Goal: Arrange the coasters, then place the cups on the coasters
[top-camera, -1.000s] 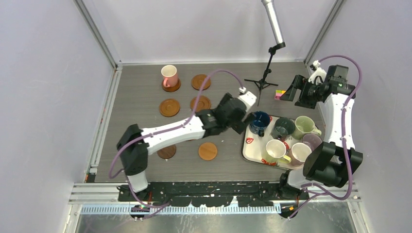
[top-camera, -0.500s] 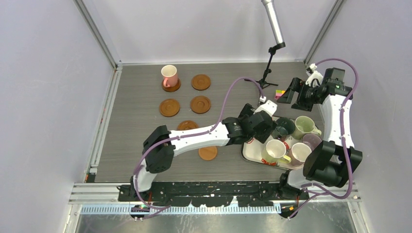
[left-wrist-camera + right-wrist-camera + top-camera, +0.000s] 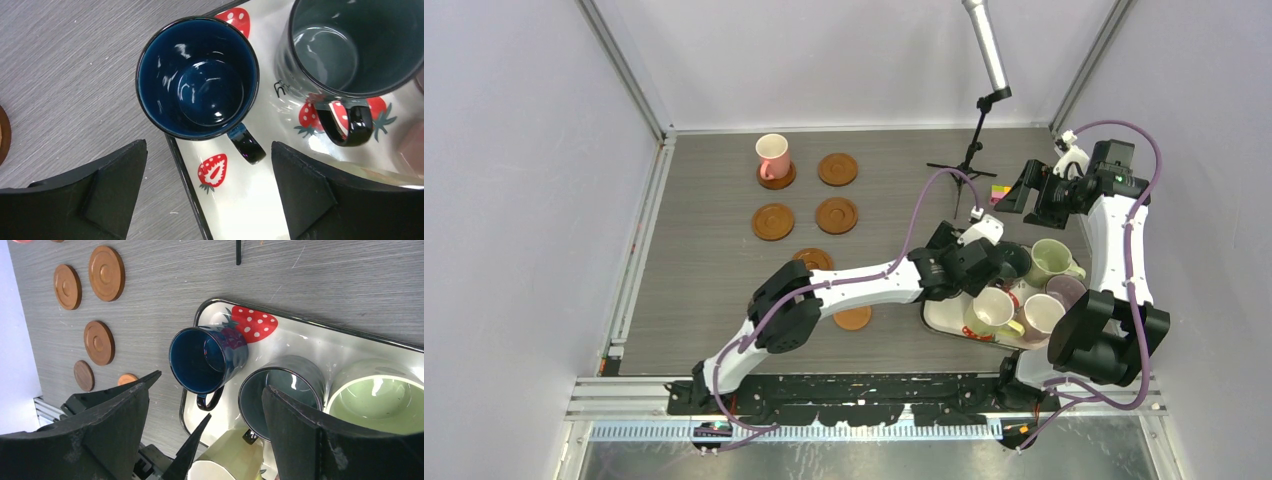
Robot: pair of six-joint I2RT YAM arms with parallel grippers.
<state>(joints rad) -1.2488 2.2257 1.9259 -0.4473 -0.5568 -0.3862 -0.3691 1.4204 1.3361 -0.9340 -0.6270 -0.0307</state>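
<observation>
The robot's left gripper needs to lower toward the dark blue cup's handle (image 3: 247, 144) and close its fingers around it, since the handle sticks out free toward the open gap between them.
The dark blue cup (image 3: 197, 77) stands upright at the left end of the strawberry tray (image 3: 250, 200), its handle toward my open left gripper (image 3: 209, 150), which hovers just above with nothing between its fingers. The dark grey cup (image 3: 340, 45) stands beside it. From above, my left gripper (image 3: 969, 262) hides the blue cup. A pink cup (image 3: 772, 155) sits on a coaster (image 3: 776, 180) at the back left. Several bare coasters (image 3: 836, 215) lie on the table. My right gripper (image 3: 1016, 195) hangs open and empty high over the tray's far side.
The tray (image 3: 939, 312) also holds light green (image 3: 1050, 260), purple (image 3: 1064, 290), pale yellow (image 3: 992, 308) and cream-pink (image 3: 1042, 315) cups, packed close. A black stand (image 3: 972, 150) and a small coloured block (image 3: 1001, 193) stand behind the tray.
My left arm has swung right from the coasters to above the tray's left end, over the dark blue cup. The right arm has hardly moved.
</observation>
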